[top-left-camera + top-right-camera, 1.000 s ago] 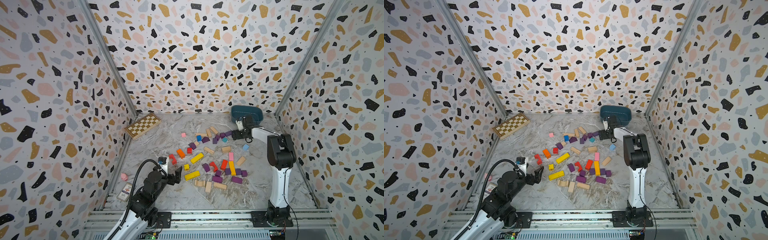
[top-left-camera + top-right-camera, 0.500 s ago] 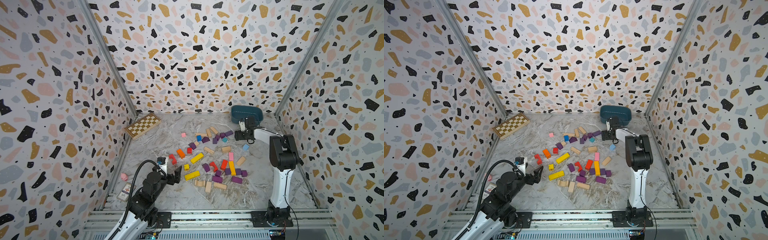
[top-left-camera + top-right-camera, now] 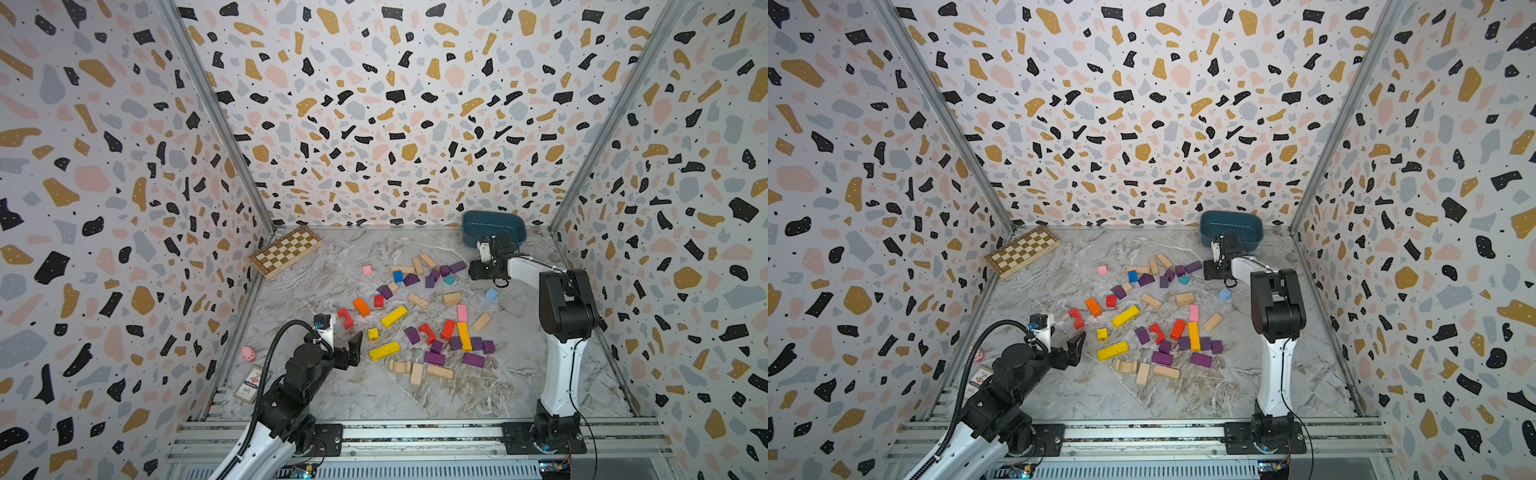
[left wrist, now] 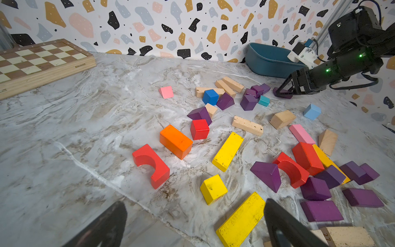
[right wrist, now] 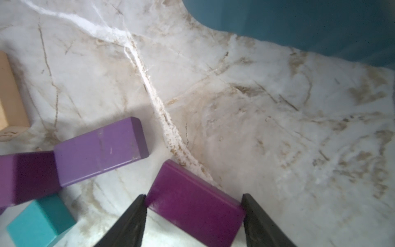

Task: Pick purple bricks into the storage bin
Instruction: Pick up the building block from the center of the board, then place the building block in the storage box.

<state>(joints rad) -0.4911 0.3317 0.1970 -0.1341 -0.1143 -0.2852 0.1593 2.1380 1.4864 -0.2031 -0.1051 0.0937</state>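
Observation:
I need to lift the brick in my right gripper outward over the storage bin's near side next and release it, as the inside of the storage bin lies outward, behind that side.
My right gripper is shut on a purple brick lying on the marble table; its fingers press the brick's two short ends. In both top views this gripper sits low, just in front of the dark teal storage bin. More purple bricks lie in a back cluster and a front cluster. My left gripper hangs open over the table near the front left, holding nothing, beside a yellow bar.
Red, orange, yellow, pink, blue and plain wooden blocks are mixed among the purple ones. A wooden chessboard lies flat at the back left. A pink toy and a card box lie by the left wall.
The right gripper's jaws have narrowed onto the purple brick, and its arm has shifted slightly to the right. The left arm has not moved.

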